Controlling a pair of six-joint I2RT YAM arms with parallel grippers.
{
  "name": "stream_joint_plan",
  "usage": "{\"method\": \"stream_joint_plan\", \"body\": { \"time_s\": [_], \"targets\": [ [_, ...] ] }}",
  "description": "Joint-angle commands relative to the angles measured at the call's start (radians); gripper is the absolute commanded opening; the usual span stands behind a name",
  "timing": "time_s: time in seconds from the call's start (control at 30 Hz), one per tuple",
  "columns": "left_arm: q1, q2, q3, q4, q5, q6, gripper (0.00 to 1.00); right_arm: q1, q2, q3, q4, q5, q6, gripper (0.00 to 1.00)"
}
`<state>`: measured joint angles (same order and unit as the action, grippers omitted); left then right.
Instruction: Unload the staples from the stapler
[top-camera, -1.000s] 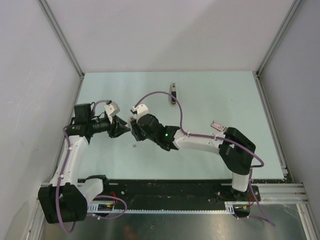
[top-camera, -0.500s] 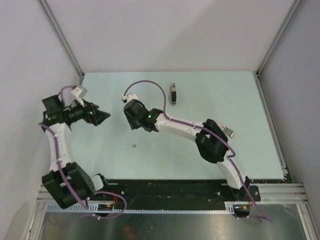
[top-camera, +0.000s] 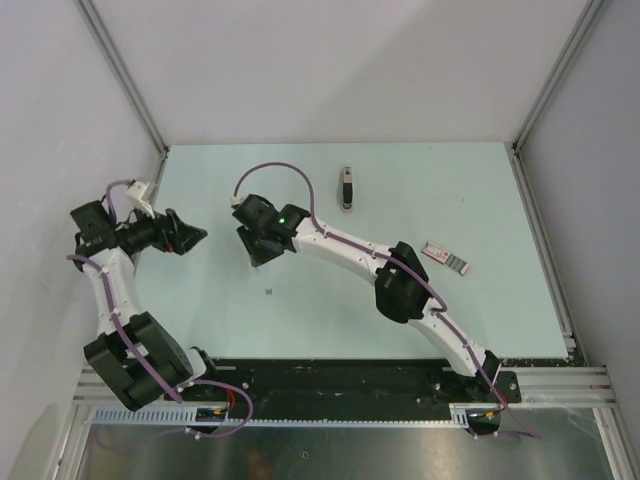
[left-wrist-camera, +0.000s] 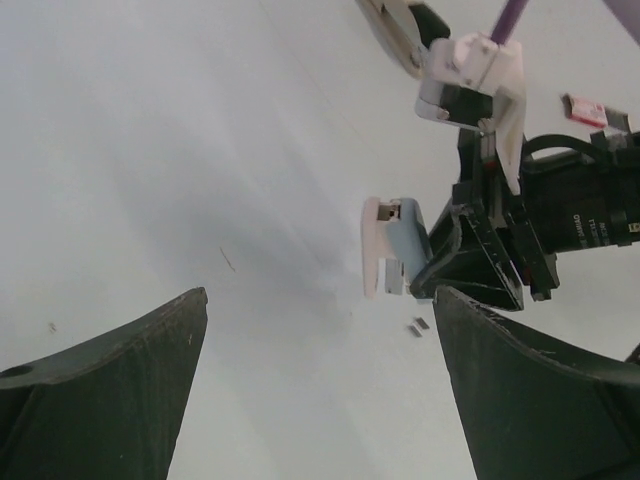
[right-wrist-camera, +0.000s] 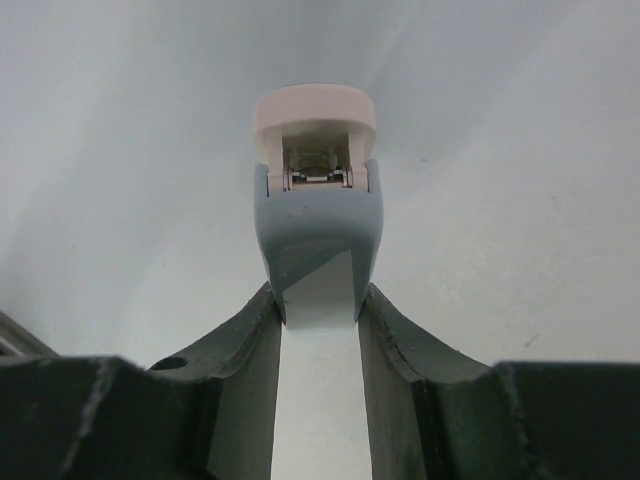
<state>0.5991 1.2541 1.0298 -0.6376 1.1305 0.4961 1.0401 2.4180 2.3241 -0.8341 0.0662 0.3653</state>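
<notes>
My right gripper brings the hanging stapler down next onto the clear spot of bare tabletop just below it, beside the grey staples, and releases it.
My right gripper (top-camera: 258, 250) (right-wrist-camera: 318, 300) is shut on a small light-blue and pale-pink stapler (right-wrist-camera: 315, 225), pinching its blue body from both sides. Metal parts show in its front slot. From the left wrist view the stapler (left-wrist-camera: 393, 245) hangs nose-down just above the table. The staples (top-camera: 269, 292) (left-wrist-camera: 418, 324) lie on the table as tiny grey bits, just below and in front of the right gripper. My left gripper (top-camera: 195, 235) (left-wrist-camera: 320, 300) stands wide open and empty at the left, well apart from the stapler.
A slim dark grey bar with a silvery strip (top-camera: 347, 188) lies at the back centre. A flat pink-and-white labelled box (top-camera: 445, 257) (left-wrist-camera: 585, 108) lies at the right. The left wall is close behind the left arm.
The grippers were together mid-table. The left gripper has opened and drawn back to the left. The right arm has stretched left and farther back with the stapler. The staples have not moved.
</notes>
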Motion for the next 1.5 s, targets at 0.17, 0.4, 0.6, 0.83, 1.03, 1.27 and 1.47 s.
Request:
{"method": "stream_joint_plan", "body": {
  "time_s": [0.17,0.4,0.6,0.83,1.03,1.27,1.47],
  "targets": [
    [-0.132,-0.083,-0.079,-0.006,-0.184,-0.012,0.99,-0.004,0.099,0.117,-0.090,-0.133,0.093,0.00],
    [-0.170,-0.101,-0.096,0.000,-0.212,-0.001,0.99,-0.007,0.138,0.114,-0.074,-0.172,0.151,0.00],
    [-0.198,-0.105,-0.109,0.006,-0.251,0.021,0.99,-0.025,0.137,0.073,0.032,-0.297,0.208,0.15],
    [-0.206,-0.084,-0.111,0.011,-0.257,0.026,0.99,-0.039,0.153,0.060,0.064,-0.347,0.222,0.36],
    [-0.212,-0.079,-0.108,0.014,-0.259,0.039,0.99,-0.041,0.120,0.010,0.090,-0.343,0.208,0.55],
    [-0.242,-0.086,-0.114,0.017,-0.288,0.051,0.99,-0.061,0.041,-0.015,0.087,-0.296,0.177,0.69],
    [-0.312,-0.066,-0.097,0.030,-0.324,0.040,0.99,-0.132,-0.100,-0.077,0.069,-0.222,0.118,0.69]
  ]
}}
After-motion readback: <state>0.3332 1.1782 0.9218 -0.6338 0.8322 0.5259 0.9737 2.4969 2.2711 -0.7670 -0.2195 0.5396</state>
